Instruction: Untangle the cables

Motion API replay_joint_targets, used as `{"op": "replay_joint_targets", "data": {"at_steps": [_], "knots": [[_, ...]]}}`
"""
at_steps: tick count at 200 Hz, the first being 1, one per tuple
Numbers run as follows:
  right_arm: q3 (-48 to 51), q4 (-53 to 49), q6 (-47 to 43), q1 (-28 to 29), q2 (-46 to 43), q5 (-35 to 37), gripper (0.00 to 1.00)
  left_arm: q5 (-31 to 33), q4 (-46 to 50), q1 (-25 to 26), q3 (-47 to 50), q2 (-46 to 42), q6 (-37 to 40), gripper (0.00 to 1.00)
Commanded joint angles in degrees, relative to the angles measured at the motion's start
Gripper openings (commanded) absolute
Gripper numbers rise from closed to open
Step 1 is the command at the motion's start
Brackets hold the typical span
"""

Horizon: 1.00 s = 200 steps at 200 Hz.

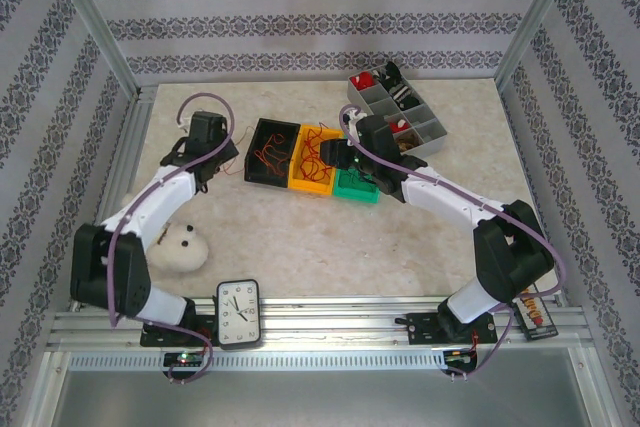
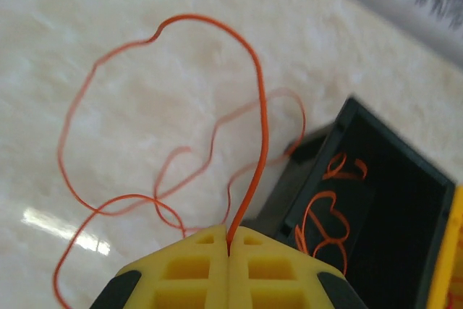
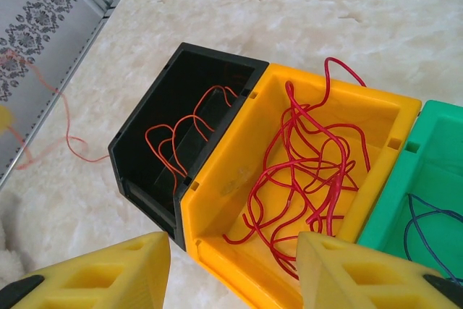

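The left gripper comes down toward the black bin (image 2: 391,200) next, then releases the orange cable beside it.
My left gripper (image 2: 229,242) is shut on a thin orange cable (image 2: 262,106), which rises from between the yellow fingertips and hangs in loose loops over the pale table, left of the black bin (image 2: 391,200). More orange cable (image 2: 325,222) lies inside that bin. In the top view the left gripper (image 1: 222,154) hovers just left of the row of bins. My right gripper (image 3: 231,244) stands open above the near edge of the yellow bin (image 3: 231,164), with nothing between its fingers. A clump of red cables (image 3: 311,157) fills that bin.
The black bin (image 1: 270,152), yellow bin (image 1: 312,162) and green bin (image 1: 355,185) sit side by side mid-table. A blue cable (image 3: 427,215) lies in the green bin. A grey compartment tray (image 1: 400,112) stands at the back right. A white plush toy (image 1: 180,245) and a clock (image 1: 238,313) lie near the front left.
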<state>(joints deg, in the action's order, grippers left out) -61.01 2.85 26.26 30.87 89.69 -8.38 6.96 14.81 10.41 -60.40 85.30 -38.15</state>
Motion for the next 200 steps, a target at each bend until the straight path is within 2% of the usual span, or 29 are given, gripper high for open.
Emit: {"op": "replay_joint_targets", "data": {"at_steps": [1, 62, 98, 110, 148, 200], "knots": [[-1.92, -0.82, -0.52, -0.24, 0.09, -0.19, 0.51, -8.23, 3.79, -0.27, -3.10, 4.99, 1.99, 0.00], [-1.01, -1.53, -1.03, -0.25, -0.65, 0.56, 0.51, -10.56, 0.40, -1.97, -5.52, 14.50, 3.24, 0.06], [-0.24, -1.69, -1.00, -0.24, -1.01, 0.78, 0.51, -10.83, -0.79, -3.00, -7.76, 18.63, 4.12, 0.13], [-0.15, -1.76, -1.15, -0.29, -1.01, 0.89, 0.51, -10.76, -1.01, -3.16, -8.57, 19.98, 3.88, 0.19], [-0.33, -1.54, -1.02, -0.24, -0.76, 0.65, 0.50, -9.71, -1.44, -3.45, -10.20, 20.88, 4.56, 0.33], [-1.03, -1.17, -0.71, -0.20, 0.40, -0.20, 0.50, -8.10, -1.54, -3.81, -10.45, 20.89, 5.28, 0.35]]}}
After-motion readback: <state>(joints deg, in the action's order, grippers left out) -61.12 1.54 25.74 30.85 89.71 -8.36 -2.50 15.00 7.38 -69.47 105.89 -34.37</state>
